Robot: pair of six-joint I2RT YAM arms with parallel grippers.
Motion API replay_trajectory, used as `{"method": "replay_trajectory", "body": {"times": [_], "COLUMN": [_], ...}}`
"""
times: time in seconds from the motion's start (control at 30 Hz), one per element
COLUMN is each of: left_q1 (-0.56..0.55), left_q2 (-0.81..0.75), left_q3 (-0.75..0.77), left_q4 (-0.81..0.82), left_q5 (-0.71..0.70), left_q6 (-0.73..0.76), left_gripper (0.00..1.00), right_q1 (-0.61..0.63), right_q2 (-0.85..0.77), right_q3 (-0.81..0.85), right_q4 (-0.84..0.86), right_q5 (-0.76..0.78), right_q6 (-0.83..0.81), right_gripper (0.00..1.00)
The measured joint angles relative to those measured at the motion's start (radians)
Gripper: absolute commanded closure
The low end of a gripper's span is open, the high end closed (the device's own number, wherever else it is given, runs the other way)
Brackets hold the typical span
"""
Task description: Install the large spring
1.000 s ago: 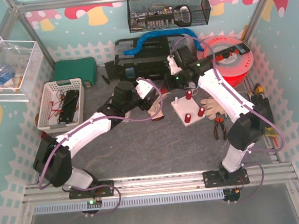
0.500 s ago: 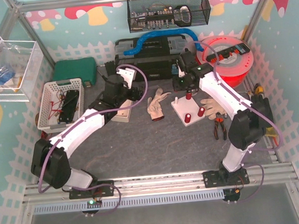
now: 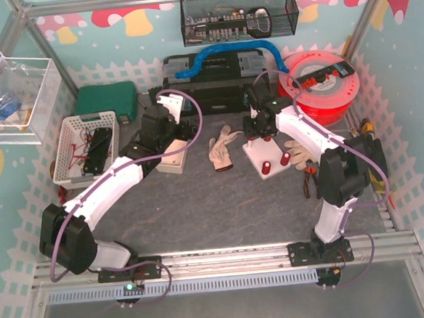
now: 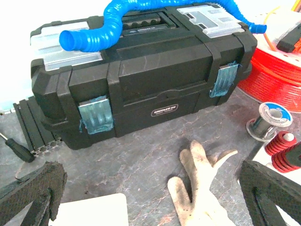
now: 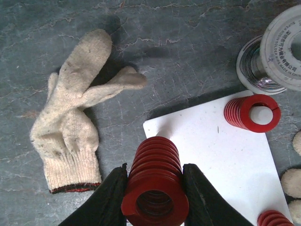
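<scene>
The base's corner peg by the glove [image 3: 251,144] is bare, so my right gripper needs to go down next, slide the large red spring over it and let go.
My right gripper [image 5: 155,188] is shut on the large red spring [image 5: 156,181], which I hold end-on over the left corner of the white peg base [image 5: 221,155]. A red spring [image 5: 251,113] of the same size sits on a peg at the base's far side, and another [image 5: 272,219] is at its lower right edge. In the top view the right gripper [image 3: 259,130] hangs over the base [image 3: 257,157]. My left gripper [image 4: 150,197] is open and empty, and its fingers [image 4: 33,188] are spread wide above a white box [image 4: 94,212]. In the top view the left gripper [image 3: 174,136] is left of the glove.
A worn glove [image 5: 75,113] lies left of the base, also in the top view [image 3: 222,147]. A solder spool [image 5: 277,52] stands behind the base. A black toolbox [image 4: 141,70] with a blue hose [image 4: 108,28] is at the back. An orange filament reel [image 3: 322,86], a white basket [image 3: 87,146] and pliers [image 3: 312,181] are around.
My right gripper carried the large spring toward me and down over the white base. My left arm swung back to the left, away from the glove, toward the toolbox.
</scene>
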Motion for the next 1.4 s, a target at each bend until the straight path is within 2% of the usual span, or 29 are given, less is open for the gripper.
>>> {"method": "replay_trajectory", "body": {"times": [0.47, 0.57, 0.8, 1.07, 1.17, 1.27, 1.4], "left_q1": [0.005, 0.005, 0.005, 0.005, 0.005, 0.005, 0.005], "left_q2": [-0.001, -0.001, -0.001, -0.008, -0.044, -0.112, -0.167], "left_q3": [0.0, 0.0, 0.0, -0.003, -0.047, -0.134, -0.192], "left_q4": [-0.007, -0.007, -0.007, -0.005, 0.035, 0.112, 0.196], "left_q5": [-0.004, -0.004, -0.004, -0.003, 0.01, 0.035, 0.008], "left_q6": [0.0, 0.0, -0.004, -0.041, -0.063, -0.079, -0.089], "left_gripper": [0.01, 0.01, 0.01, 0.01, 0.01, 0.01, 0.01], "right_q1": [0.0, 0.0, 0.0, -0.009, -0.015, -0.019, -0.026], "right_q2": [0.065, 0.071, 0.127, 0.113, 0.02, -0.147, -0.37], "right_q3": [-0.034, -0.049, -0.05, -0.051, -0.067, -0.119, -0.212], "right_q4": [0.061, 0.084, 0.113, 0.094, 0.094, 0.115, 0.208], "right_q5": [0.016, 0.017, 0.025, 0.055, 0.082, 0.129, 0.218], "right_q6": [-0.003, -0.004, -0.014, -0.011, -0.009, -0.014, -0.02], "right_gripper": [0.98, 0.88, 0.55, 0.37, 0.29, 0.04, 0.01]}}
